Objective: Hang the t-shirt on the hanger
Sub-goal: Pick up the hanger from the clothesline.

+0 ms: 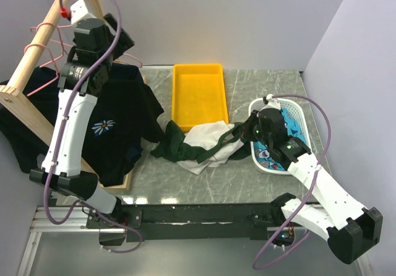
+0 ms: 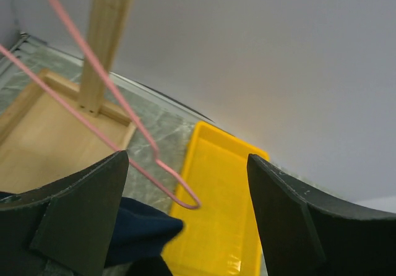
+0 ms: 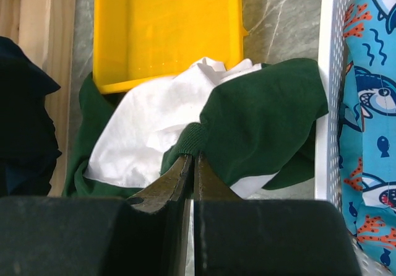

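The robot's left gripper should turn toward the pink hanger [image 1: 52, 41] next, go around the bend near its lower corner [image 1: 132, 57] and close, because the wire at the bend is bare.
The dark green and white t-shirt [image 1: 198, 143] lies crumpled on the table in front of the yellow tray. My right gripper [image 1: 242, 133] is shut on its green ribbed edge [image 3: 195, 141], pinching the cloth between the fingertips. The shirt's white part [image 3: 145, 127] spreads to the left in the right wrist view. The pink wire hanger [image 1: 52, 41] hangs on the wooden rack rail at top left; its lower corner [image 2: 185, 195] shows between my left fingers. My left gripper [image 1: 120, 44] is open, high beside the rack, and holds nothing.
A black t-shirt with a daisy print [image 1: 108, 127] hangs on the wooden rack [image 1: 28, 72] at left. A yellow tray [image 1: 199, 93] sits at the back centre. A white basket [image 1: 291, 118] with blue patterned cloth [image 3: 371, 121] stands at right.
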